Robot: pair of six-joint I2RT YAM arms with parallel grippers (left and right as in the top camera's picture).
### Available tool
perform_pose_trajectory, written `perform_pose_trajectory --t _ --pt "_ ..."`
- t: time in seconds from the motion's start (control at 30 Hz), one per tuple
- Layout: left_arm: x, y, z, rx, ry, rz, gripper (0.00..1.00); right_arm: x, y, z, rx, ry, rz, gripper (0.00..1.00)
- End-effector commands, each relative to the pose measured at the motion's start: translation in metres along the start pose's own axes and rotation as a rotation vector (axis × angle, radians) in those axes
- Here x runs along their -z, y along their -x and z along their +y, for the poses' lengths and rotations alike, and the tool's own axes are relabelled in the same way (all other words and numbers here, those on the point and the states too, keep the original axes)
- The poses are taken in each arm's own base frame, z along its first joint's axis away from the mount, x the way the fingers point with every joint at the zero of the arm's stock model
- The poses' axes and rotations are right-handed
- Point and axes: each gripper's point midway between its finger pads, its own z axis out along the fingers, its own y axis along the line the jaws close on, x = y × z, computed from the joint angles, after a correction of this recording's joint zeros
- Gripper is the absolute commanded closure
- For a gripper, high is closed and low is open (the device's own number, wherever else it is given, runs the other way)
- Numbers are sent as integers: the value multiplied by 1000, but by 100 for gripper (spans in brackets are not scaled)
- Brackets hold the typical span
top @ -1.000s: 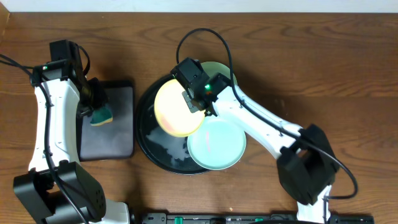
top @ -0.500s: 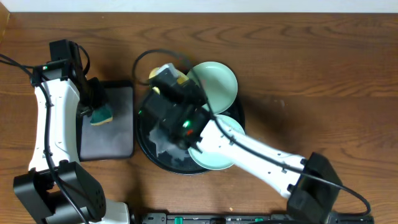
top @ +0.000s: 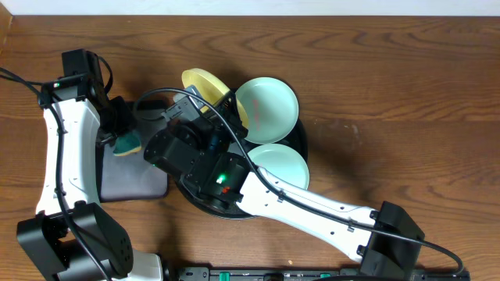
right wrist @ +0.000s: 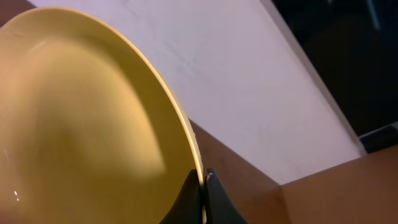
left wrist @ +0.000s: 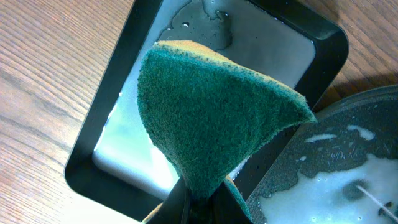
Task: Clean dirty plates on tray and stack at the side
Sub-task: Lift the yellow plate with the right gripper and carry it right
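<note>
My right gripper needs to swing past the mint-blue plates, move down, and release the plate, as bare tabletop lies below and to its right in the overhead view.
My right gripper (top: 228, 101) (right wrist: 200, 186) is shut on the rim of the pale yellow plate (top: 205, 84) (right wrist: 87, 124) and holds it tilted up on edge above the far left rim of the round black tray (top: 301, 131). Two mint-blue plates lie on the tray, one at the back (top: 267, 99) and one at the front right (top: 279, 166). My left gripper (top: 119, 136) (left wrist: 198, 202) is shut on the teal sponge (top: 127, 144) (left wrist: 211, 118) above the small black rectangular tray (top: 144, 117) (left wrist: 311, 37).
The right arm's wrist and cable (top: 195, 148) cover the left half of the round tray. Soapy water lies on the round tray (left wrist: 348, 174) and in the rectangular tray. Brown wooden table (top: 391, 78) lies to the right and behind.
My right arm has swung left across the tray, carrying the yellow plate from the tray's middle to its far left rim and tipping it on edge. The left arm has not moved.
</note>
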Motion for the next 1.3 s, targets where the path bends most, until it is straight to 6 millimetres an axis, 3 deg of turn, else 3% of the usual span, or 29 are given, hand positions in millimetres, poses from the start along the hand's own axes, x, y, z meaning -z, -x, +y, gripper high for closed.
perform_pose_trajectory --t 0.0,0.5,0.63,0.83,0.93,1.13,1.27 --pt "7 3 4 -11 10 -27 93 6 8 -23 18 -72 -7 99" --pt "7 3 4 -12 10 -26 92 6 8 -20 -4 -47 -9 99" --pt "7 3 4 -12 10 -26 93 5 -2 3 19 83 5 99" --pt "7 3 4 -12 10 -26 93 5 -39 60 -10 471 144 99" --pt "7 3 4 -12 10 -26 92 5 -49 74 -50 601 205 99" --pt "7 3 4 -12 10 -26 92 0 -44 66 -211 830 265 99" --pt "7 3 4 -12 10 -26 93 -7 -35 40 -354 1019 278 99"
